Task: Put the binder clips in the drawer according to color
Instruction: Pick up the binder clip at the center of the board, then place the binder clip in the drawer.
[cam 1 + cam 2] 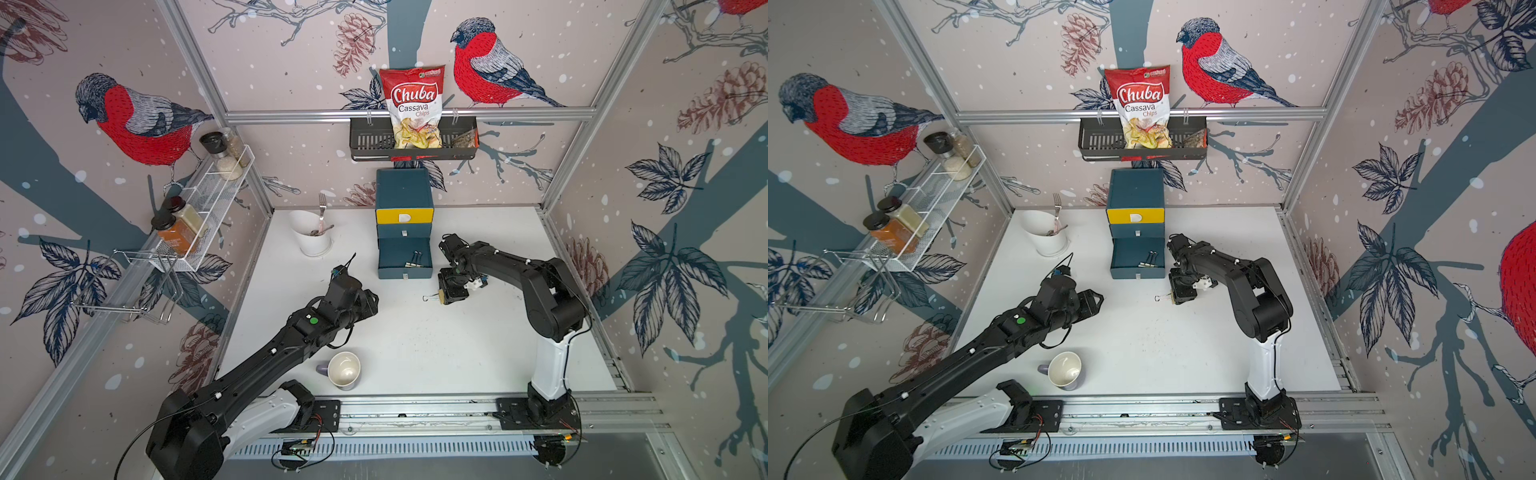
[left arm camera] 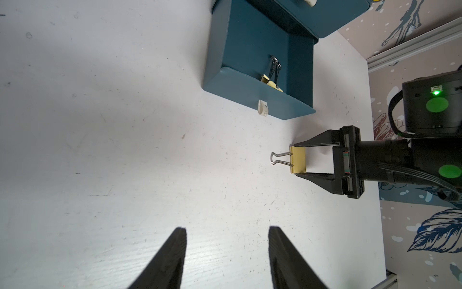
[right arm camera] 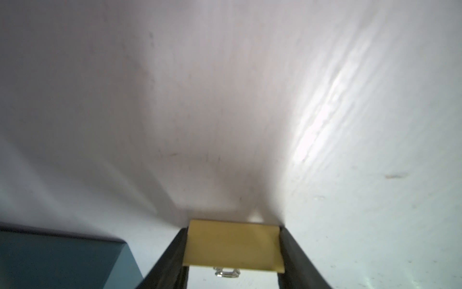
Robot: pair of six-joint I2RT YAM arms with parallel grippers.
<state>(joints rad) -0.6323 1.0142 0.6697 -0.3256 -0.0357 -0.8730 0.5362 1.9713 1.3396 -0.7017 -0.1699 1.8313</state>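
Next, my right gripper rises and carries the pale-yellow binder clip outward over the open bottom drawer (image 1: 399,257) to release it, since yellow binder clips already lie inside.
A pale-yellow binder clip (image 2: 298,160) lies low at the white table, right of the open drawer, its wire handles pointing away from the arm. My right gripper (image 3: 233,229) is shut on it, one finger against each end of its body; both top views show clip (image 1: 436,297) and gripper (image 1: 1177,296). The teal drawer unit (image 1: 404,189) stands at the back, bottom drawer (image 2: 257,100) pulled out. Yellow binder clips (image 2: 271,80) lie inside it. My left gripper (image 2: 227,229) hangs open over bare table, left of the drawer, holding nothing.
A white mug (image 1: 344,370) stands upright near the front rail. A white utensil cup (image 1: 311,239) with a fork stands left of the drawer unit. A black wall basket (image 1: 365,141) with a chips bag hangs above it. A wire spice rack (image 1: 208,195) lines the left wall.
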